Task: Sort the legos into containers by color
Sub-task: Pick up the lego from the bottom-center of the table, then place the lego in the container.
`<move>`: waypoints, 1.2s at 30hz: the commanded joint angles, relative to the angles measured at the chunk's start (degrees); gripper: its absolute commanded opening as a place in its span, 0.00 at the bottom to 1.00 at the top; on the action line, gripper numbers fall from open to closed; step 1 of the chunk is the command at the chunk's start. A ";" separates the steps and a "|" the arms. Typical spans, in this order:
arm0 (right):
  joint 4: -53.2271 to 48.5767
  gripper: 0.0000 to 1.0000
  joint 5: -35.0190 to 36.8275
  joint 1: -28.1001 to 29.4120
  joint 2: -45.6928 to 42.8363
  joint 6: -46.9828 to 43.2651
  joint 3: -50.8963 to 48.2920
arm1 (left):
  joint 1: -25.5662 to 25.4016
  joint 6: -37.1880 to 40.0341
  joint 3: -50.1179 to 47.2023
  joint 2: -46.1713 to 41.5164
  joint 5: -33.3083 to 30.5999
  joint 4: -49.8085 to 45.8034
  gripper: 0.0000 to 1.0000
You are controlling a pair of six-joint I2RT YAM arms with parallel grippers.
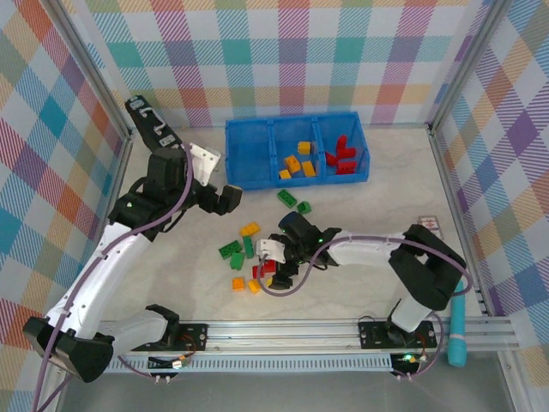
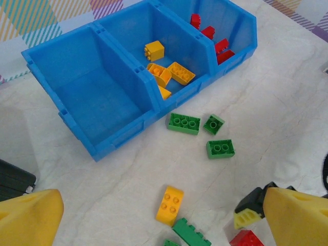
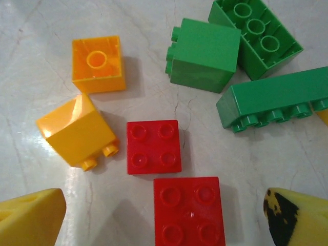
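Note:
The nearer red lego lies just below the right gripper, between its open fingers with gaps on both sides, so the right gripper will next lower its fingers around the lego and close.
The blue bin stands at the back. Its left compartment is bare, the middle one holds yellow legos and the right one red legos. Loose green, yellow and red legos lie mid-table. My right gripper is open, low over that pile. A red lego lies between its fingers with gaps on both sides, and another red lego sits just beyond. My left gripper hangs open near the bin's left front corner, above a yellow lego.
Three green legos lie between the pile and the bin. A teal tool rests by the right end of the front rail. A small card lies at the right. Metal frame posts and plaid walls close in the table.

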 commanded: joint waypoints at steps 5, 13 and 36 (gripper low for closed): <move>1.09 0.83 -1.79 0.71 4.14 -3.29 3.15 | -0.95 1.34 -1.04 -0.43 -0.20 0.30 1.00; -2.40 0.53 -1.56 0.71 5.39 -4.55 2.90 | -0.97 1.50 -1.04 -0.01 -0.39 0.13 1.00; -1.33 0.21 10.05 -32.91 -20.27 5.74 4.49 | -0.90 2.04 -0.87 -0.38 -1.09 -0.25 1.00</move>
